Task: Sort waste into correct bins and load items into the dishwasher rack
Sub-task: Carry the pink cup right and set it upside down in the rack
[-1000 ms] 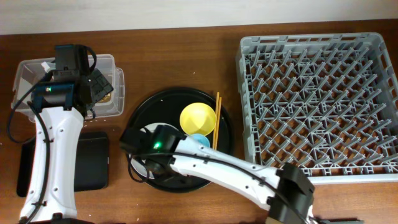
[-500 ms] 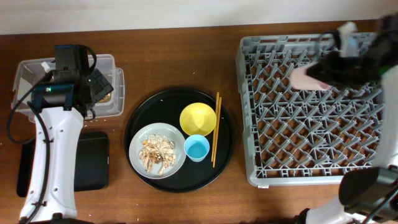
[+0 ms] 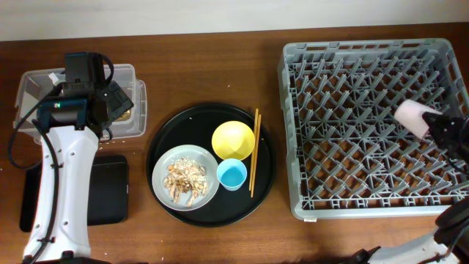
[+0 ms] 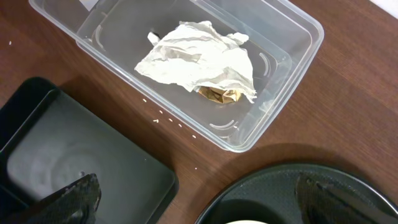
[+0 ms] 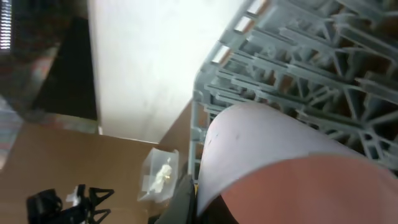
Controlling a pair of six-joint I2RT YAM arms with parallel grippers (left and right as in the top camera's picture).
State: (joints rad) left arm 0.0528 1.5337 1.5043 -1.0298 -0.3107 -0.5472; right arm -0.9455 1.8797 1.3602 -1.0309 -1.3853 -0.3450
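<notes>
The small pink cup (image 3: 412, 117) goes down onto the rack's upright wires next and my right gripper releases it, since I still hold that cup above them.
My right gripper (image 3: 438, 128) is shut on the small pink cup (image 3: 412, 117) and holds it on its side over the right part of the grey dishwasher rack (image 3: 366, 209). The cup fills the lower right part of the right wrist view (image 5: 292, 168). My left gripper (image 4: 205, 208) is open and empty, above the clear tub (image 3: 29, 84). The tub holds crumpled white tissue (image 4: 199, 56) and a brown-and-gold wrapper (image 4: 219, 94). The yellow bowl (image 3: 233, 139), blue cup (image 3: 232, 174), chopsticks (image 3: 253, 150) and the plate (image 3: 163, 165) with food scraps (image 3: 183, 180) sit on the round tray.
The large round black tray (image 3: 165, 132) lies mid-table between the tub and the rack. The rack's upright pegs (image 5: 298, 62) stand close under the cup. My left arm (image 3: 66, 161) reaches over the black tray.
My right arm left the round tray and carried the pink cup to the rack, now over its right side. The left arm has not moved.
</notes>
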